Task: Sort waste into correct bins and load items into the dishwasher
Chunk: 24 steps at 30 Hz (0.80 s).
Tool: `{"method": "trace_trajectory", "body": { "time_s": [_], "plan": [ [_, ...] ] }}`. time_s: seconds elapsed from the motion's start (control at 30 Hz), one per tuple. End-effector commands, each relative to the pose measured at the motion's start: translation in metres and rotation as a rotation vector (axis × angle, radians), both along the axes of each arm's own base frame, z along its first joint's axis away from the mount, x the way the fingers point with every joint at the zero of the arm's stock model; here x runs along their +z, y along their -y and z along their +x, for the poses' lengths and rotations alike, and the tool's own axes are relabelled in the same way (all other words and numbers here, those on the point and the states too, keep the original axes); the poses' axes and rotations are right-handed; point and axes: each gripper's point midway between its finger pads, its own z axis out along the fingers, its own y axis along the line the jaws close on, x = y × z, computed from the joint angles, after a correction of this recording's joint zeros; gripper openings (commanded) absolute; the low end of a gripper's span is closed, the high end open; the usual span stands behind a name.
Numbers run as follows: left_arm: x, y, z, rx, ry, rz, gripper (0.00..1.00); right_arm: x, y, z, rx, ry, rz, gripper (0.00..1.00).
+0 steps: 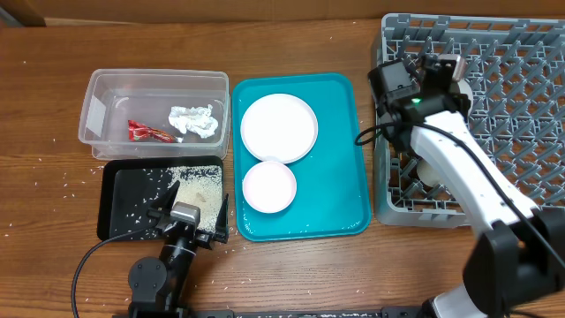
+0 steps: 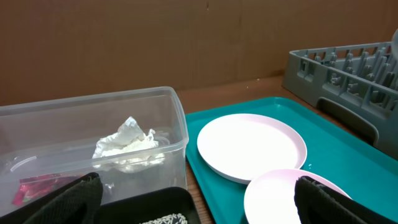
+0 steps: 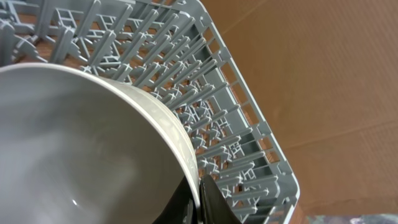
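My right gripper goes down and to the left in the overhead view next, tilts flatter and releases the bowl (image 3: 74,143) among the rack's wires, since it hangs above them.
My right gripper (image 1: 439,78) is over the left part of the grey dish rack (image 1: 530,115). In the right wrist view it (image 3: 200,199) is shut on the rim of the pale bowl (image 3: 74,143), held tilted above the rack's pegs (image 3: 236,124). Two white plates, the larger (image 1: 279,126) and the smaller (image 1: 269,186), lie on the teal tray (image 1: 340,177). The clear tub (image 1: 97,115) holds the red wrapper (image 1: 146,132) and the tissue wad (image 1: 194,121). Rice (image 1: 199,185) lies in the black tray (image 1: 119,203). My left gripper (image 1: 192,208) is open and empty at that tray's front edge. Chopsticks are out of view.
Loose rice grains dot the wooden table around the black tray. A pale round item (image 1: 430,170) shows in the rack under my right arm. The left wrist view shows the tub (image 2: 177,124), both plates (image 2: 252,146) and the rack's corner (image 2: 336,74).
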Motion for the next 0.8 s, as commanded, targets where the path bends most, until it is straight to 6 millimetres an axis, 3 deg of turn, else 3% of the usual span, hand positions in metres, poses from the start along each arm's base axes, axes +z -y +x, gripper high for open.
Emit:
{"method": "trace_trajectory", "body": {
  "time_s": [0.0,0.27,0.4,0.47,0.53,0.77],
  "plan": [
    [-0.001,0.001,0.000,-0.010,0.006,0.008,1.00,-0.009,0.005,0.007,-0.028,-0.011,-0.112,0.04],
    [-0.001,0.001,0.000,-0.010,0.006,0.008,1.00,-0.027,-0.003,0.009,-0.003,-0.074,-0.136,0.04],
    [-0.001,0.001,0.000,-0.010,0.006,0.008,1.00,-0.026,-0.013,0.009,0.023,-0.079,-0.148,0.04],
    [-0.001,0.001,0.000,-0.010,0.006,0.008,1.00,-0.004,-0.007,0.009,-0.001,-0.033,-0.268,0.05],
    [-0.001,0.001,0.000,-0.010,0.006,0.008,1.00,0.004,-0.005,0.010,-0.005,-0.041,-0.322,0.05],
    [-0.001,0.001,0.000,-0.010,0.006,0.008,1.00,-0.011,-0.002,0.015,0.007,-0.074,-0.240,0.05]
  ]
}}
